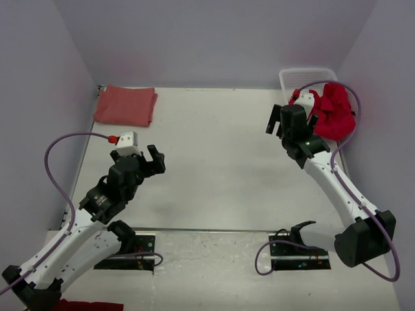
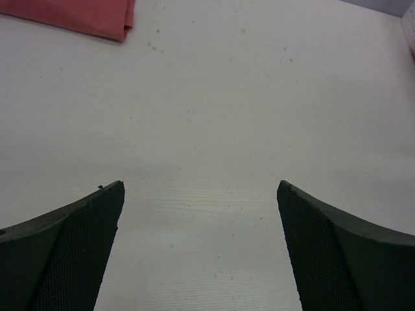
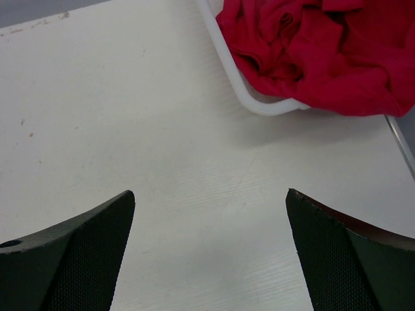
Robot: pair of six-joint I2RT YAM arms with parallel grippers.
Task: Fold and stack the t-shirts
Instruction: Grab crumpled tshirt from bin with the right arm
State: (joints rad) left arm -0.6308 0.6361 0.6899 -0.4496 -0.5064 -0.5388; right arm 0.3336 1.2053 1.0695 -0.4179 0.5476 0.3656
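Observation:
I need to move my open right gripper over the basket's rim, then down to the bright red t-shirt. Its far folds are outward of my right gripper and to its right in the top view.
A salmon-red t-shirt (image 1: pixel 125 105) lies folded flat at the table's far left corner; its edge shows in the left wrist view (image 2: pixel 78 16). A bright red t-shirt (image 1: pixel 334 111) lies crumpled in the white basket (image 1: pixel 305 76) at the far right and hangs over its rim; it fills the top of the right wrist view (image 3: pixel 324 52). My left gripper (image 1: pixel 154 160) is open and empty above the bare table, well in front of the folded shirt. My right gripper (image 1: pixel 279 122) is open and empty just left of the basket.
The basket's white rim (image 3: pixel 237 84) curves in front of my right gripper. Lilac walls enclose the table on the left, back and right. Purple cables loop off both arms. A bit of red cloth (image 1: pixel 87 306) lies at the bottom left by the left arm's base.

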